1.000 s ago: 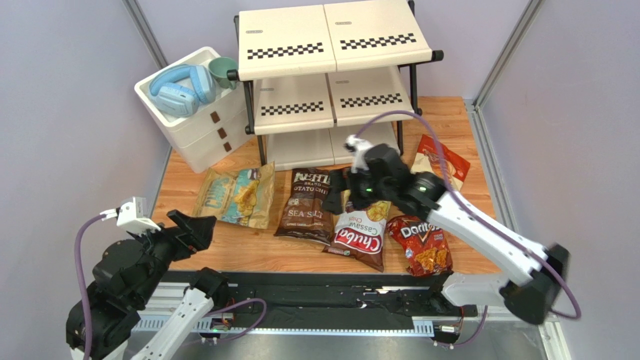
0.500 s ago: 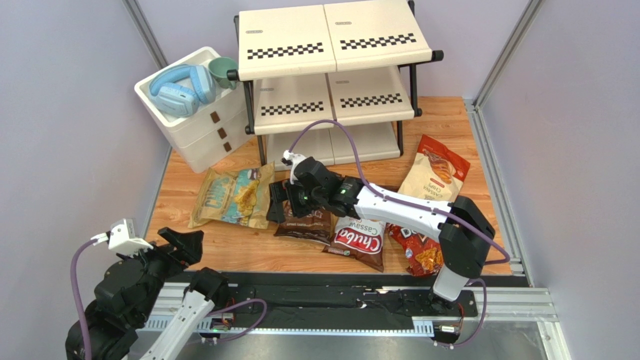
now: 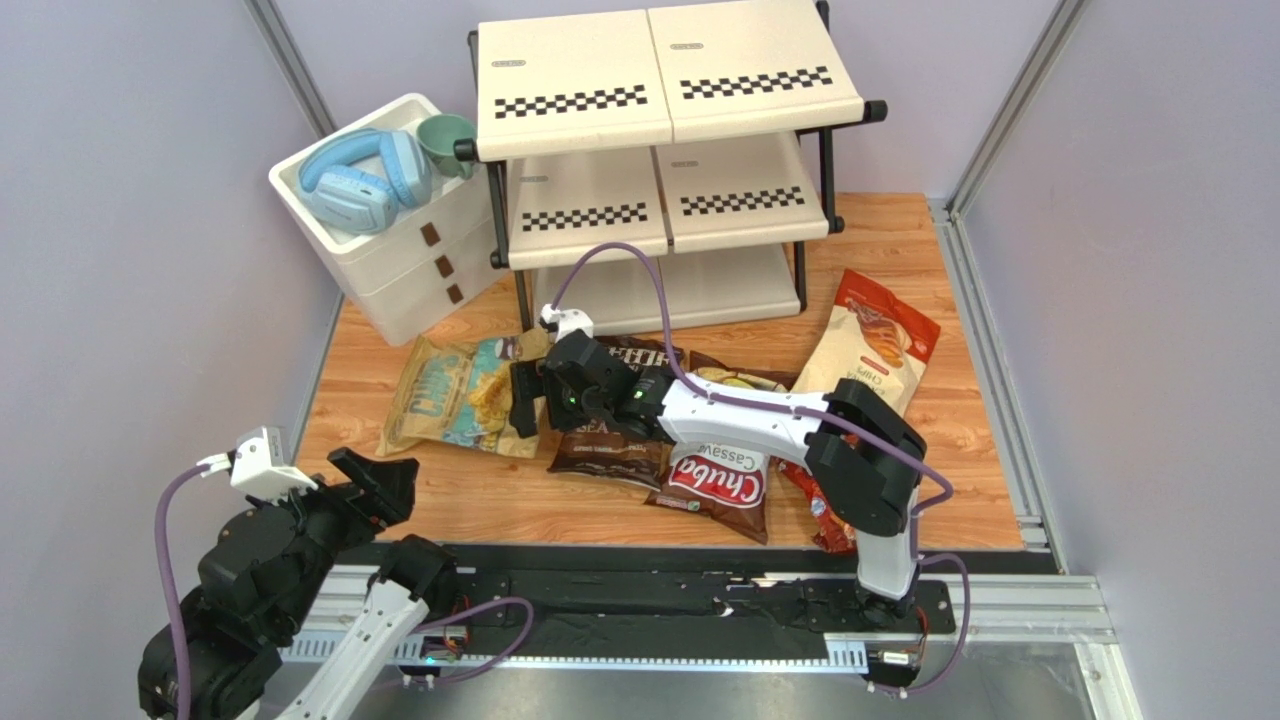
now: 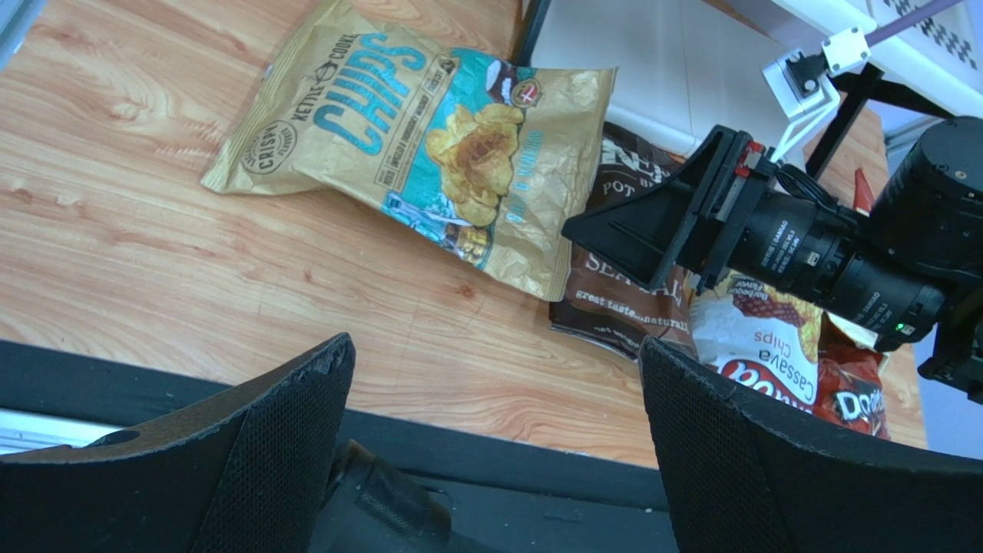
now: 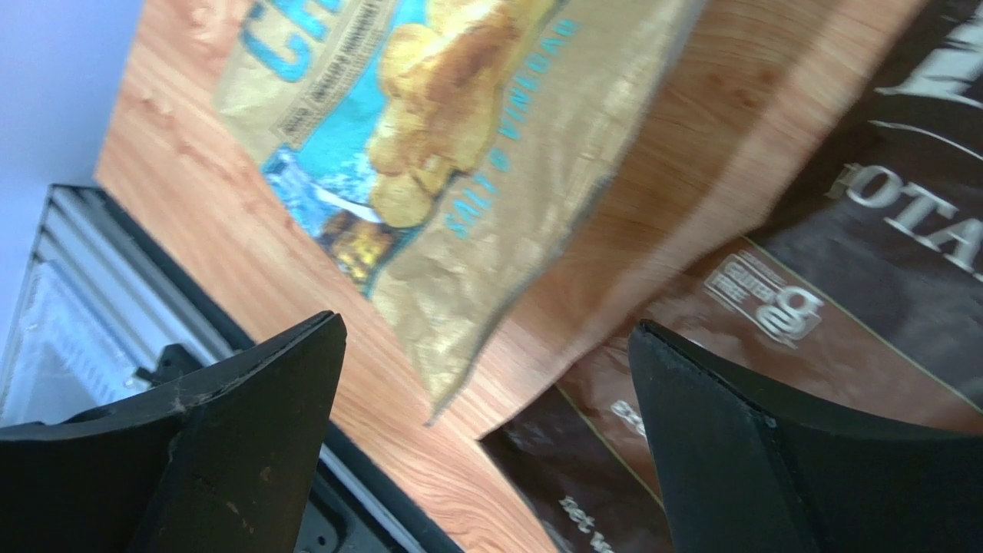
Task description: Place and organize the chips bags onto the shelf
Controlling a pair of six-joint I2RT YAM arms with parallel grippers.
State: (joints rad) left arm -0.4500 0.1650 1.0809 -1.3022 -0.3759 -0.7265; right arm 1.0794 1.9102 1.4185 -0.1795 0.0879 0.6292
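I will next move my right gripper outward toward the tan-and-teal bag [image 4: 427, 138], because the end of one finger hangs over the brown bag [image 5: 808, 265]. I will then lower my right gripper astride the tan-and-teal bag's edge.
Five chips bags lie on the wooden table in front of the cream shelf [image 3: 661, 90]: tan-and-teal [image 3: 458, 393], dark brown Sea Salt [image 3: 609, 435], white-red Chuba [image 3: 718, 480], red Doritos [image 3: 827, 503] partly under the right arm, and cream with a red top [image 3: 875, 339]. My right gripper [image 3: 526, 398] is open and empty, just above the tan-and-teal bag's right edge [image 5: 462, 127] and the brown bag [image 5: 808, 265]. My left gripper [image 3: 376, 477] is open and empty over the table's near edge; its view shows the tan-and-teal bag [image 4: 427, 138] ahead.
A white three-drawer box [image 3: 394, 248] with blue headphones [image 3: 361, 173] and a green cup [image 3: 446, 140] stands left of the shelf. A black rail [image 3: 631, 600] runs along the near edge. Purple walls close in the sides.
My right arm has swung left across the bags, from over the Chuba bag to over the tan-and-teal bag's right edge. My left gripper shifted slightly.
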